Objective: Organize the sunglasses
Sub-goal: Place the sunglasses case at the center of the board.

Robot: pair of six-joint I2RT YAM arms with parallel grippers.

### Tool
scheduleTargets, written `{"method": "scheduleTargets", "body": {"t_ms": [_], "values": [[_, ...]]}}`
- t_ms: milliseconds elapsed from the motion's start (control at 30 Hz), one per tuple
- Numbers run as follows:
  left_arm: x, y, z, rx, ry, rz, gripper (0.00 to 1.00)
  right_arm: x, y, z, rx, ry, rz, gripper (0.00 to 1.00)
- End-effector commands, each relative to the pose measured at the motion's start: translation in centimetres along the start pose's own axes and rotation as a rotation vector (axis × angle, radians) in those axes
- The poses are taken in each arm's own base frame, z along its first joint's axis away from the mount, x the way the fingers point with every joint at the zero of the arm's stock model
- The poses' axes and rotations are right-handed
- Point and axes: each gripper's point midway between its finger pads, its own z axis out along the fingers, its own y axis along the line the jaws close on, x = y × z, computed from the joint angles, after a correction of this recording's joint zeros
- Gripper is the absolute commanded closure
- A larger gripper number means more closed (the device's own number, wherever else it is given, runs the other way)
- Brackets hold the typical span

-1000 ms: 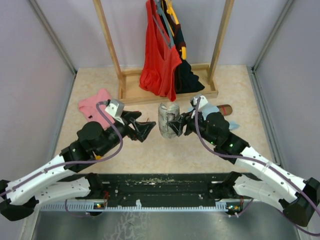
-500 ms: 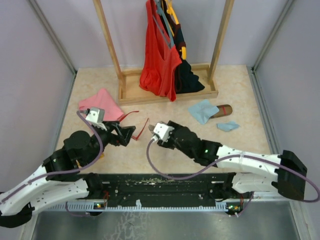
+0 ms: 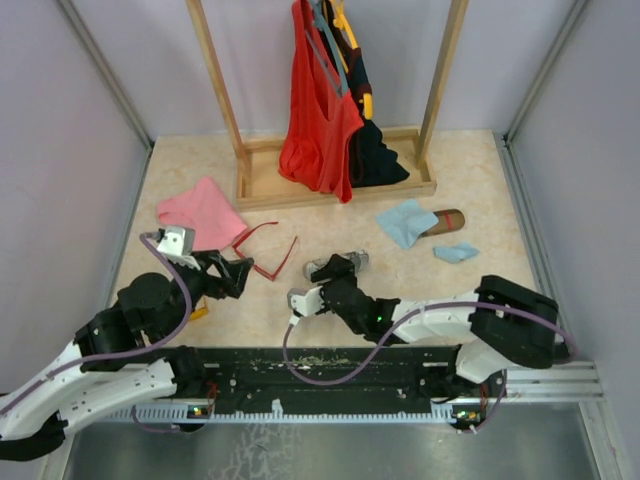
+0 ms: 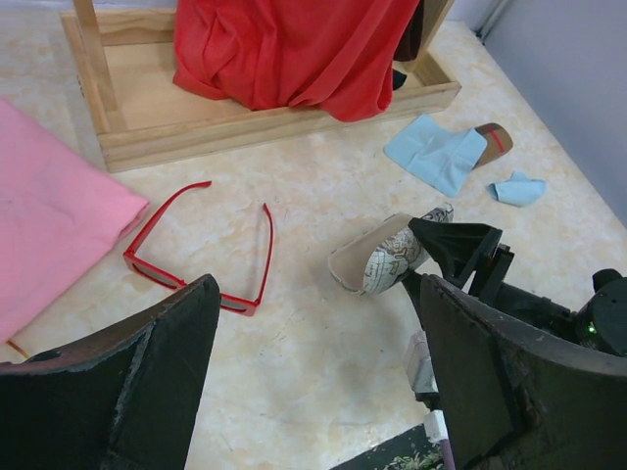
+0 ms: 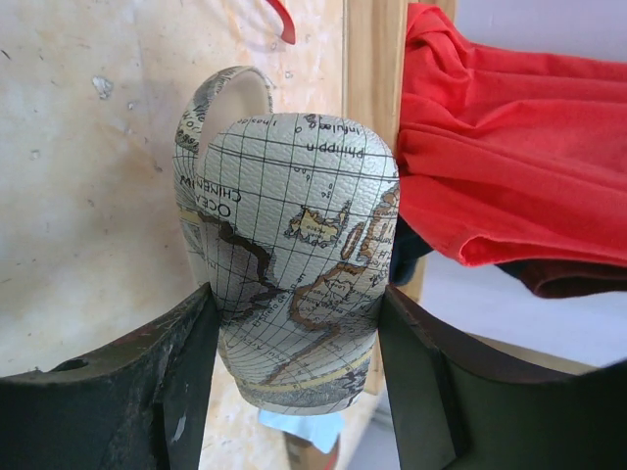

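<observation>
The spot on the bare tabletop beside the sunglasses is clear, so my right gripper will lower the map-printed glasses case [image 3: 357, 260] onto it and release it there.
The sunglasses [image 3: 266, 252] [image 4: 201, 258] lie on the table with their thin red arms unfolded, just ahead of my left gripper [image 3: 240, 275] [image 4: 318, 377]. That gripper is open and holds nothing. A map-printed glasses case [image 3: 357, 260] [image 4: 394, 257] [image 5: 294, 245] with its flap open lies low over the table centre. My right gripper [image 3: 334, 271] [image 5: 294, 338] is shut on the case's rounded end. One red arm tip of the sunglasses [image 5: 281, 22] shows at the top of the right wrist view.
A wooden clothes rack [image 3: 335, 185] with a red garment [image 3: 320, 110] stands at the back. A pink cloth [image 3: 200, 212] lies at the left. A light blue cloth [image 3: 405, 222], a brown case [image 3: 450, 218] and a smaller blue cloth [image 3: 455, 252] lie at the right.
Both arms still reach in from the near edge. The left gripper has backed off to the left, uncovering the sunglasses. The right gripper has brought the map case lower and nearer.
</observation>
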Motion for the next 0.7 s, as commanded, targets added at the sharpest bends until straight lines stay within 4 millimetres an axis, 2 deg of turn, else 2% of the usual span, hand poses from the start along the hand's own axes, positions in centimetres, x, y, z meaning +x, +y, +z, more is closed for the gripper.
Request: {"method": "scheduleTargets", "body": {"t_ms": [0,133,200,433,667], "values": [[0.9,1.3,-0.3,-0.037,0.011,0.035,0.12,-1.0,-3.6,1.3,0.174,0.028,-0.084,1.00],[1.4,1.9,-0.6,-0.051,0.011,0.036,0.12,-0.6,-3.3,2.6,0.208,0.068,-0.137,1.00],[1.6,2.2,-0.8,-0.056,0.012,0.033,0.12,-0.3,-2.3,3.3,0.208,0.090,-0.177,0.98],[2.2,2.7,-1.1,-0.061,0.008,0.017,0.12,0.2,-0.9,3.9,0.199,0.104,-0.208,0.82],[2.4,2.7,-0.9,-0.062,0.007,0.018,0.12,0.8,0.2,3.4,0.187,0.109,-0.188,0.65]]}}
